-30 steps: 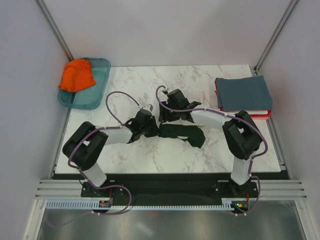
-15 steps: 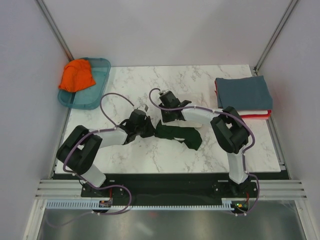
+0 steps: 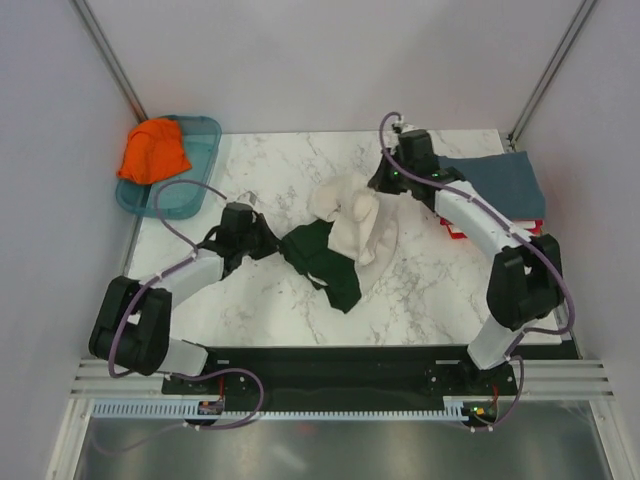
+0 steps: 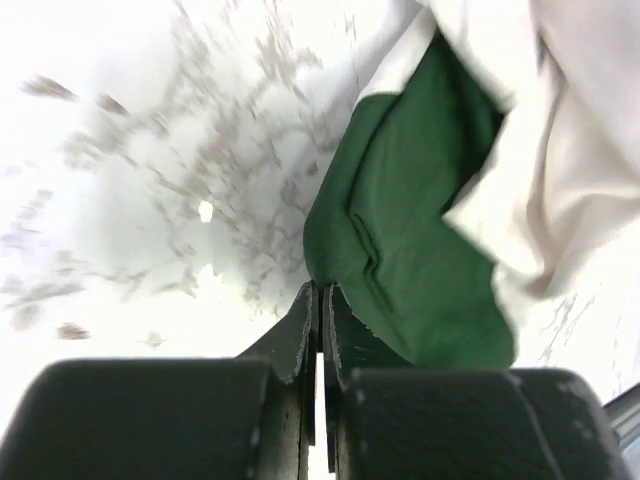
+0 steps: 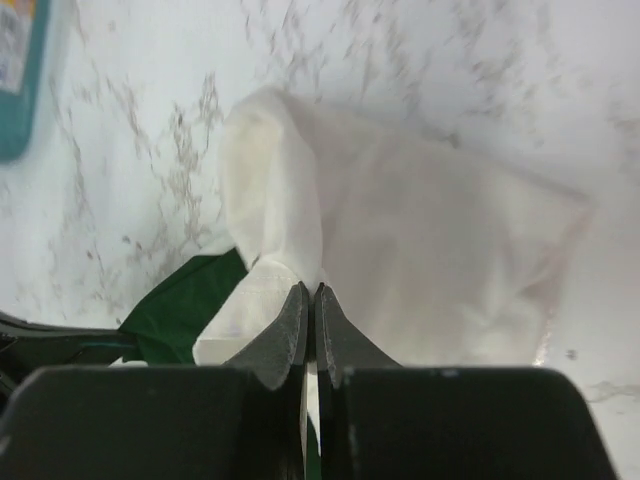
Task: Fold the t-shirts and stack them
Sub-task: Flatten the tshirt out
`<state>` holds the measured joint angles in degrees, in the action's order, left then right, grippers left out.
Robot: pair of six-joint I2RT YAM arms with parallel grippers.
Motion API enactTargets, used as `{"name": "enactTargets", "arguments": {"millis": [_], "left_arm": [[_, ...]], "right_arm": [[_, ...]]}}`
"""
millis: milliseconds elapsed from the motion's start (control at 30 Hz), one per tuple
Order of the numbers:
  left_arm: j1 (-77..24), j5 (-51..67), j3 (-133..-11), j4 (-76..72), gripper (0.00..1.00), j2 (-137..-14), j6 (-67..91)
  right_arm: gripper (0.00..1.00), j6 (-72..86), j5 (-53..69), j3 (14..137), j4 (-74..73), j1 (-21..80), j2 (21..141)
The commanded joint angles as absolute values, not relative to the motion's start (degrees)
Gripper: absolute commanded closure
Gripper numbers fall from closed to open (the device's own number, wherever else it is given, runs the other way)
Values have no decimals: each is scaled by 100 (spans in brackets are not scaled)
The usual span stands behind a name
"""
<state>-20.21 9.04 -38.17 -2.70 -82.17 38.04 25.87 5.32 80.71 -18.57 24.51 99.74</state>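
My right gripper will next lift the crumpled shirt, pull it right in the top view to the bare marble by the folded stack (image 3: pixel 420 216), lower and release it.
A cream t-shirt (image 3: pixel 352 225) with dark green sleeves (image 3: pixel 325 262) hangs crumpled between my two grippers over the middle of the marble table. My left gripper (image 3: pixel 270 243) is shut on a dark green part (image 4: pixel 400 230) at the shirt's left end. My right gripper (image 3: pixel 383 190) is shut on a fold of the cream body (image 5: pixel 430 260) at its far right end. An orange t-shirt (image 3: pixel 152 150) lies bunched in the teal tray (image 3: pixel 205 150) at the back left. A folded slate-blue t-shirt (image 3: pixel 505 180) tops a stack at the right, with a red edge (image 3: pixel 452 231) under it.
The right arm reaches across the front of the folded stack. Metal frame posts stand at both back corners, and white walls close in the sides. The tray's corner (image 5: pixel 20 70) shows at the top left of the right wrist view.
The right gripper has shut on the cream cloth and swung to the back right. The left gripper has pulled left with the green cloth, and the dark bundle has opened out to show cream.
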Motion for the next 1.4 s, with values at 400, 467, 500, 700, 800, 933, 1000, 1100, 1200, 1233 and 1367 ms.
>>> {"name": "enactTargets", "arguments": {"millis": [400, 467, 500, 700, 800, 933, 1000, 1100, 1200, 1233, 1367], "left_arm": [[-1239, -993, -6606, 2265, 98, -5819, 2936], [-1239, -1080, -6933, 2539, 98, -5564, 2760], [-1239, -1107, -7222, 2662, 98, -5468, 2655], [-1239, -1608, -8207, 3471, 98, -4747, 2303], [-1239, -1679, -8210, 3665, 98, -4501, 2197], [-1239, -1258, -7613, 3674, 98, -4351, 2338], [-1239, -1134, -7287, 3682, 98, -4446, 2382], [-1248, -941, -7137, 3674, 98, -4692, 2329], [-1248, -1036, -7242, 3683, 98, -4798, 2285], [-1239, -1176, -7312, 3683, 98, -4816, 2259], [-1239, -1450, -7969, 3735, 98, -4825, 2101]], "right_arm": [[100, 3287, 1792, 8086, -2074, 264, 7551], [100, 3305, 1915, 8095, -2171, 18, 7243], [100, 3305, 1942, 8095, -2197, 26, 7129], [100, 3392, 1399, 7859, -2276, -352, 6145], [100, 3410, 1204, 7577, -2268, -352, 5836], [100, 3445, 1301, 7120, -2241, -352, 5870], [100, 3472, 1485, 6909, -2154, -352, 5958], [100, 3489, 1748, 6847, -2066, -352, 6143], [100, 3463, 1810, 6873, -2004, -352, 6223], [100, 3454, 1811, 6899, -2013, -352, 6249], [100, 3419, 1819, 7145, -2030, -352, 6170]]}}
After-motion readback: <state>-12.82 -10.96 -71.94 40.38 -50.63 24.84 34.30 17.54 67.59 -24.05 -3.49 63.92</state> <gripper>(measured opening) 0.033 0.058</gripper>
